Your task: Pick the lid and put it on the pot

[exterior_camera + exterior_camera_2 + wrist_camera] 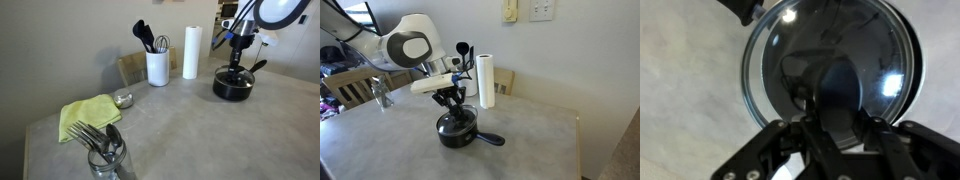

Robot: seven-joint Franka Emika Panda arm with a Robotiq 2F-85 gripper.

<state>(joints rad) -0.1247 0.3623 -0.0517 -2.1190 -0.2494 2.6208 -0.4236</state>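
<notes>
The gripper turns with the dark centre knob next and eases the glass lid (790, 50) over the exposed pot rim (919, 62) before releasing, because the lid still sits off-centre there.
The black pot (231, 90) stands at the far right of the table, and in an exterior view (453, 134) its long handle points right. The glass lid (790, 50) with a metal rim fills the wrist view and seems to rest on the pot's rim (457, 119). My gripper (840, 112) points straight down over the pot in both exterior views (237, 63) (456, 104). Its fingers sit close on both sides of the lid's dark centre knob and appear shut on it.
A white utensil holder (157, 67) with black utensils and a paper towel roll (191, 52) stand at the back of the table. A yellow-green cloth (88, 114), a small metal cup (123, 98) and a glass of forks (106, 155) sit nearer the front left.
</notes>
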